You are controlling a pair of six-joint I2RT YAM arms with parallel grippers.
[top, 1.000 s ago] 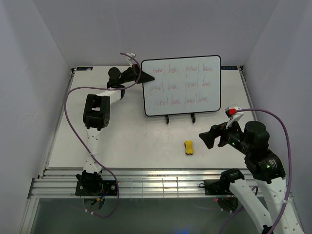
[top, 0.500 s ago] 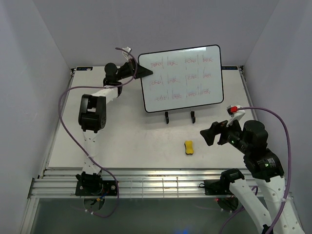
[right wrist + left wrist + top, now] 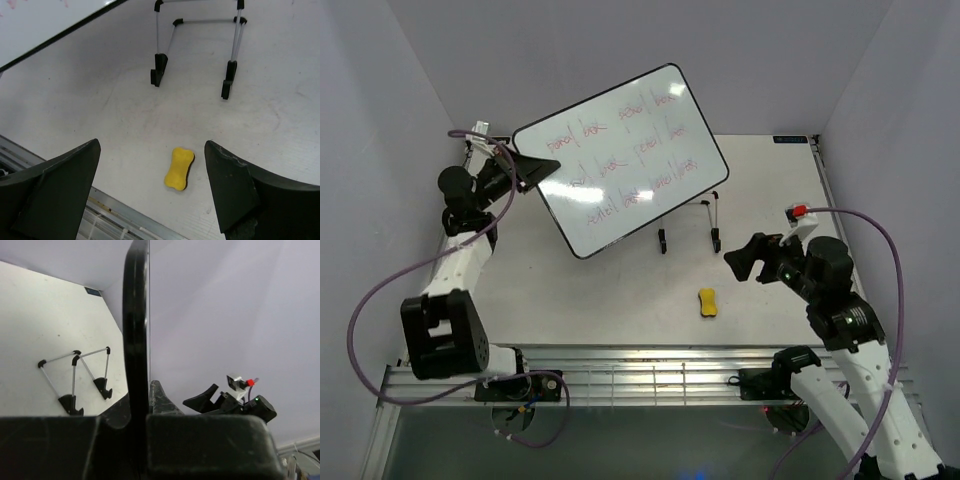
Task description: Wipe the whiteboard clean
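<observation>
The yellow eraser's ends flare wider, so my right gripper next needs to move down and to the left in the top view and close on the yellow eraser's narrow middle [image 3: 708, 302] [image 3: 179, 169].
The whiteboard [image 3: 625, 158], glossy white with a black frame and rows of faint red writing, hangs tilted in the air above the table's left centre. My left gripper [image 3: 532, 167] is shut on its left edge; in the left wrist view the black frame [image 3: 136, 330] runs edge-on between my fingers. My right gripper [image 3: 746, 258] is open and empty, above the table at the right. In the right wrist view the yellow eraser [image 3: 179, 168] lies on the table between and below my open fingers; it also shows in the top view [image 3: 707, 302].
The wire easel stand [image 3: 688, 228] stands bare on the table [image 3: 770, 190] behind the eraser, also in the right wrist view [image 3: 197, 47]. Metal rails [image 3: 650, 375] run along the near table edge. White walls close in left, right and back.
My left arm has lifted the whiteboard off the easel, swung it up and left, and tilted it. My right gripper has shifted slightly toward the back, staying open.
</observation>
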